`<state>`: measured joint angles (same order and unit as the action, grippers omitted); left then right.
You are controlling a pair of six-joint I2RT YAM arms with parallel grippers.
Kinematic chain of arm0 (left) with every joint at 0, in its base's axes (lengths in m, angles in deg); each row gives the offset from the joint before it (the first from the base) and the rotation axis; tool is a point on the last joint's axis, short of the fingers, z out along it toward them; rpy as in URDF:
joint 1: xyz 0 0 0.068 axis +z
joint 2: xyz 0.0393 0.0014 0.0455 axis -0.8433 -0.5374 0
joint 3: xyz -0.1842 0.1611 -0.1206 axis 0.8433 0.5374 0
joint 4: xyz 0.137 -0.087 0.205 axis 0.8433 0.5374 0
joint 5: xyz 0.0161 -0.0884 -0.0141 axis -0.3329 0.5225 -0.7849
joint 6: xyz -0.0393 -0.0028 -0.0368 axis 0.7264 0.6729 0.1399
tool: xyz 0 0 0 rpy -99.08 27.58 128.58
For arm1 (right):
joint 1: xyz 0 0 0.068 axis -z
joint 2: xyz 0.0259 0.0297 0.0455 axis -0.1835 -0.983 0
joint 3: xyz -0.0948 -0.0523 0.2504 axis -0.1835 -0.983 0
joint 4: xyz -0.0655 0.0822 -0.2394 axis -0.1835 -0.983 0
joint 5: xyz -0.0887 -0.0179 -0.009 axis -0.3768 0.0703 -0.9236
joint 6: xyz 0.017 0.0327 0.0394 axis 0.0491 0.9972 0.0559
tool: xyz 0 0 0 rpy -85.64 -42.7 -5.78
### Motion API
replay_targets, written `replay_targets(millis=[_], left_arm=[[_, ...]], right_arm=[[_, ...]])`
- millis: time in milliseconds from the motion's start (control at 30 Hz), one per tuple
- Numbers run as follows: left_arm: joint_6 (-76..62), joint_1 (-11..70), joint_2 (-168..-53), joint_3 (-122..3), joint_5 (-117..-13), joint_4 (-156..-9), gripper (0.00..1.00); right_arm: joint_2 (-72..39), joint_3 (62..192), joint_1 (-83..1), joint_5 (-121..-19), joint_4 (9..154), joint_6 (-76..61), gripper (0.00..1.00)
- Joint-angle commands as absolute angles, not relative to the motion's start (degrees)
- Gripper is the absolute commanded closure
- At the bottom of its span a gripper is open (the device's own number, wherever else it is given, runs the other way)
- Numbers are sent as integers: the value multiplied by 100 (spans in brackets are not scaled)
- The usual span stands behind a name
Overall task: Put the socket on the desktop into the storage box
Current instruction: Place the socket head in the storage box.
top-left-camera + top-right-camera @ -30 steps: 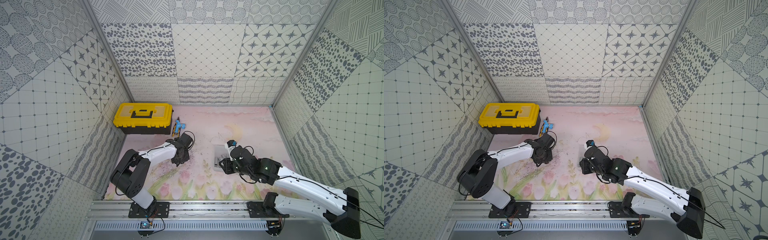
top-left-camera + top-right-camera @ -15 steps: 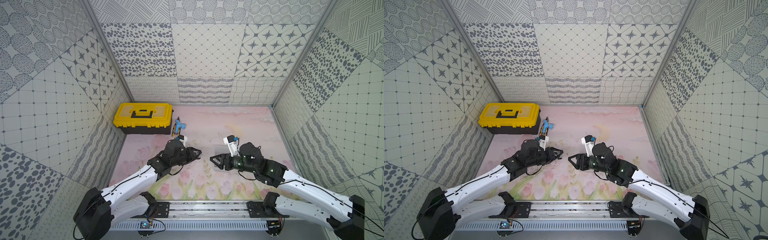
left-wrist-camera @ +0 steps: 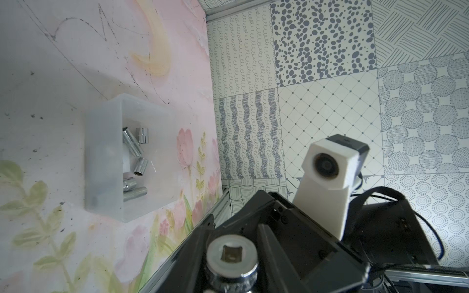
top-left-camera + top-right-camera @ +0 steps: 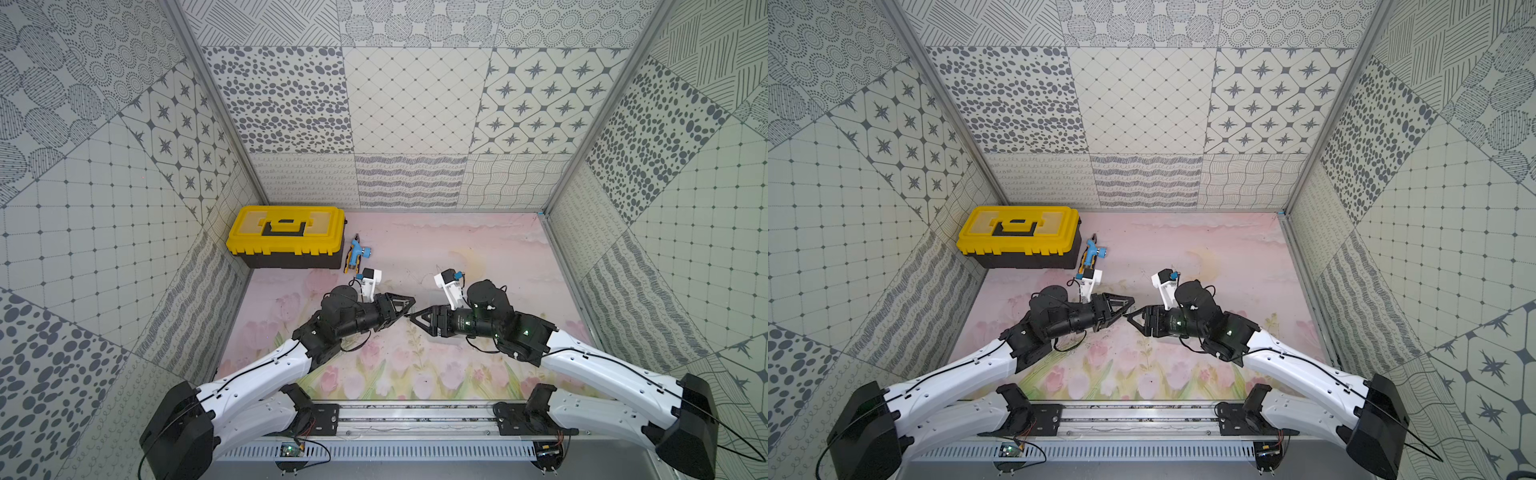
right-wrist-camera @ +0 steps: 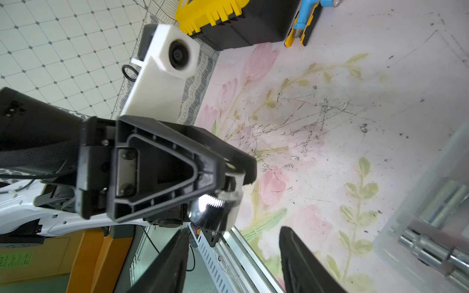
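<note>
My left gripper moves over the open storage box and downward next, fingers tilting toward the desktop, to release the socket, because other sockets lie inside.
My left gripper [image 3: 232, 269] is shut on a chrome socket [image 3: 231, 253], whose square drive hole faces the left wrist camera. In both top views the left gripper [image 4: 407, 309] and right gripper [image 4: 415, 319] meet tip to tip above the middle of the desktop [image 4: 478, 245]. In the right wrist view the held socket [image 5: 213, 213] sits just beyond my right gripper [image 5: 233, 266], which is open with nothing between its fingers. The frosted storage box [image 3: 101, 152] lies on the desktop with several sockets [image 3: 132, 144] inside. Its clear wall [image 5: 418, 192] shows beside the right gripper. In the top views my right arm hides it.
A yellow-lidded black toolbox [image 4: 286, 237] stands at the back left. A blue and yellow hand tool [image 4: 355, 257] lies beside it. The metal rail [image 4: 415, 415] runs along the desktop's front edge, and patterned walls close in three sides.
The left arm swung from the left of the desktop to the centre, carrying the socket. The right gripper rose from over the storage box, turned to face it and opened.
</note>
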<state>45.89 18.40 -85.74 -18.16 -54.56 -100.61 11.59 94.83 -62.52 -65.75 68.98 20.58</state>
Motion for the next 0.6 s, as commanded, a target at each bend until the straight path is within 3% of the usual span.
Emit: replay_targets(millis=[0, 100, 167, 233, 367, 567], left_arm=[[4785, 1786, -8582, -1906, -5122, -10995, 100], [4211, 1761, -8579, -2195, -5582, -9856, 100], [3787, 1718, -8872, -2495, -5800, -9218, 100], [3500, 1642, -9425, -2861, -5810, -8995, 100], [3028, 1294, -10627, -3677, -6088, -8578, 100], [2108, 748, -11979, -4983, -7168, -7411, 100]], right_arm=[[1074, 9822, -6269, -6579, 7026, 1832, 41], [1529, 9972, -6269, -7517, 5935, 1588, 43], [2266, 9771, -6222, -9159, 5001, 1884, 38], [2828, 9592, -5902, -9985, 4111, 2179, 33], [3368, 9429, -5019, -9804, 3046, 2386, 33], [3463, 9440, -4839, -10252, 2014, 2574, 32]])
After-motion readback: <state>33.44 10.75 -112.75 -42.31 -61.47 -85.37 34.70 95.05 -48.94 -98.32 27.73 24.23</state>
